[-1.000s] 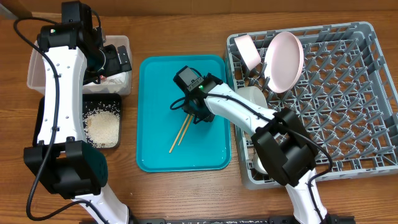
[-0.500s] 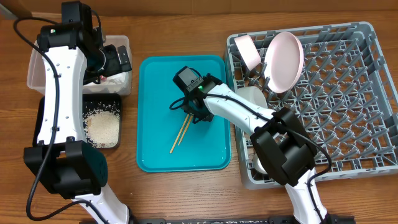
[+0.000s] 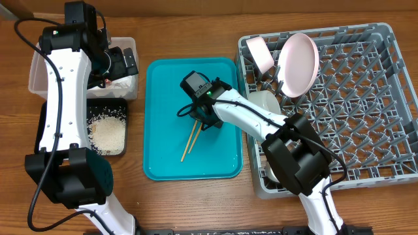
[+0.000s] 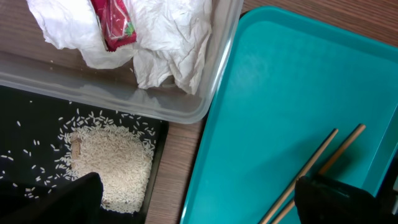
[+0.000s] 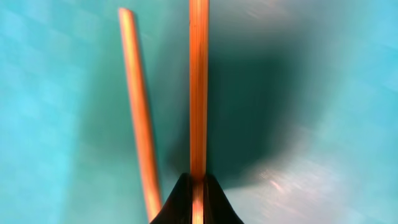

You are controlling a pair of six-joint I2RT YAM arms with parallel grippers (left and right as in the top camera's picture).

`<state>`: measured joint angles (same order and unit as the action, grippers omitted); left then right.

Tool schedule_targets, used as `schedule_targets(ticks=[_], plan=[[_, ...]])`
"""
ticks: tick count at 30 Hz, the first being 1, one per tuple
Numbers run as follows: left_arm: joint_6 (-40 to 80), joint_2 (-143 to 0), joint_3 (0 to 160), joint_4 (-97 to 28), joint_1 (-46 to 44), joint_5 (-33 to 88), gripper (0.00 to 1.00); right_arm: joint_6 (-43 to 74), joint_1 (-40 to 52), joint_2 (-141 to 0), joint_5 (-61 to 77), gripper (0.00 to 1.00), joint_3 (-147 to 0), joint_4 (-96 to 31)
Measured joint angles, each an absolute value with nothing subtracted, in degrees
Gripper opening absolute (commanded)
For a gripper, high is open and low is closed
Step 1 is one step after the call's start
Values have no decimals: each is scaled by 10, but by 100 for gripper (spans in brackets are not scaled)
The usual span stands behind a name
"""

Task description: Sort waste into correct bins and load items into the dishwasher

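Note:
My right gripper is going to move up, to the right in the overhead view, then down. It will let go of the chopstick on the rack (image 3: 366,130) beside the pink plate, where slots are empty.
Two wooden chopsticks (image 3: 191,140) lie on the teal tray (image 3: 163,85). My right gripper (image 3: 201,117) is shut on one chopstick (image 5: 198,93) near its middle; the other chopstick (image 5: 138,112) lies beside it, free. My left gripper (image 3: 124,63) hangs open and empty over the clear tub (image 3: 39,75); in the left wrist view (image 4: 205,202) its jaws are wide apart. The tub (image 4: 205,106) holds a crumpled white napkin (image 4: 168,37) and a red wrapper (image 4: 113,25). The black tray (image 3: 49,130) holds rice (image 4: 112,165). The grey dish rack (image 3: 366,130) holds a pink plate (image 3: 298,63), a smaller pale dish (image 3: 260,53) and a white cup (image 3: 264,101).
The teal tray (image 4: 280,93) lies between the bins and the rack, a strip of wood table (image 4: 177,168) between it and the black tray. Another white dish (image 3: 269,166) in the rack's front left corner is mostly hidden by my right arm.
My right gripper has shifted slightly left on the teal tray, and the chopsticks' lower ends have swung a little to the right. The left arm has not moved.

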<state>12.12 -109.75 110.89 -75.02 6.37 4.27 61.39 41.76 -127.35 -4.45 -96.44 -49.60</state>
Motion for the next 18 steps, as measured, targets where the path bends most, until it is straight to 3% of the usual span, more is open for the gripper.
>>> schedule_targets(ticks=[18], plan=[[121,-1098,1109,-750,64,43,100,414,406,-1207,-56,4,-1093,-668]])
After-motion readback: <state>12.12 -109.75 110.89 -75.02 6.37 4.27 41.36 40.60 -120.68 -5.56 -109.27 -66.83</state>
